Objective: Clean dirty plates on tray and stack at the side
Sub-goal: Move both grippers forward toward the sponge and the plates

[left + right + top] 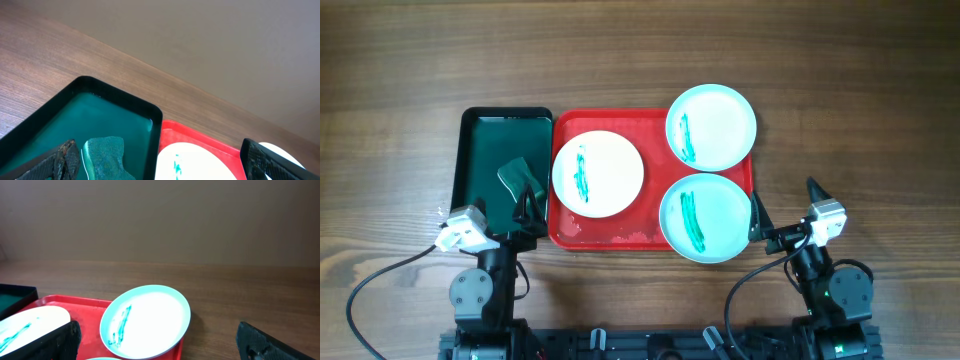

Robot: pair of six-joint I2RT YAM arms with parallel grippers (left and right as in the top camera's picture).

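Observation:
The plates are smeared, so the robot's left gripper next needs to reach outward, tip down and lower onto the teal sponge (515,172) (107,157), which lies below and outward of the gripper.
The red tray (655,122) holds three dirty plates, each with a green smear. The white plate (610,165) lies at its left. One pale aqua plate (720,120) overhangs the far right corner, and another pale aqua plate (715,225) overhangs the near right edge. My left gripper (525,195) is open and empty above a teal sponge (515,172) in the dark green tray (480,130). My right gripper (785,205) is open and empty, at the table's near right beside the near aqua plate. The wrist views show the white plate (200,162) and the far aqua plate (155,317).
The dark green tray (100,107) lies left of the red tray (200,137), touching it. Bare wooden table surrounds both trays, with room to the right (860,130) and left (390,130). Arm cables run along the near edge.

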